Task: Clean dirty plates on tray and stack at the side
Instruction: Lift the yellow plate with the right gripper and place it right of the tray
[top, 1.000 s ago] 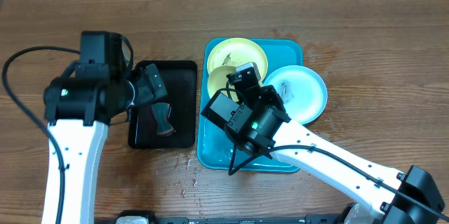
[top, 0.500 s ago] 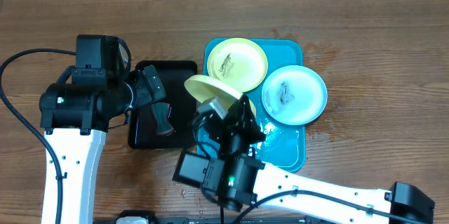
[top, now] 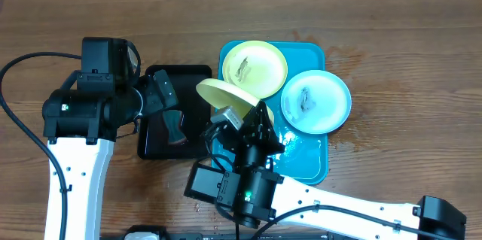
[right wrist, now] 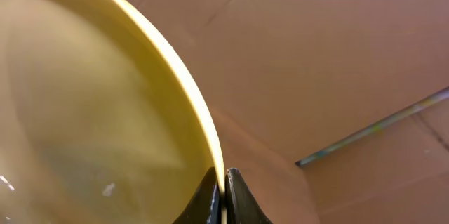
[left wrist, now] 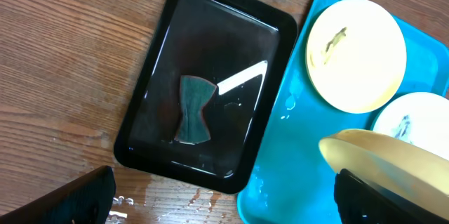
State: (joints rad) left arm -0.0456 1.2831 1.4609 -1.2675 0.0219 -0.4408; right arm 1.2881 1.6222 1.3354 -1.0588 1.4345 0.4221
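The robot will swing its right gripper to the right in the overhead view, past the light blue plate, and lower that gripper's plate onto empty wood.
The turquoise tray lies right of centre, wet and glossy. One pale yellow-green plate with a dark smear rests on its far end. A light blue plate, also smeared, overhangs its right edge. My right gripper is shut on the rim of a second yellow-green plate, held tilted above the tray's left edge; the right wrist view shows both fingers pinching that rim. My left gripper hangs open and empty above the near end of the black tray.
A dark green sponge lies in the wet black tray, left of the turquoise tray. Water drops dot the wood in front of it. The lifted plate hangs close to my left gripper's right finger.
My right arm has lifted the yellow-green plate off the tray and swung it up and left, tilted; over the last half second it hardly moved. The left arm rose slightly.
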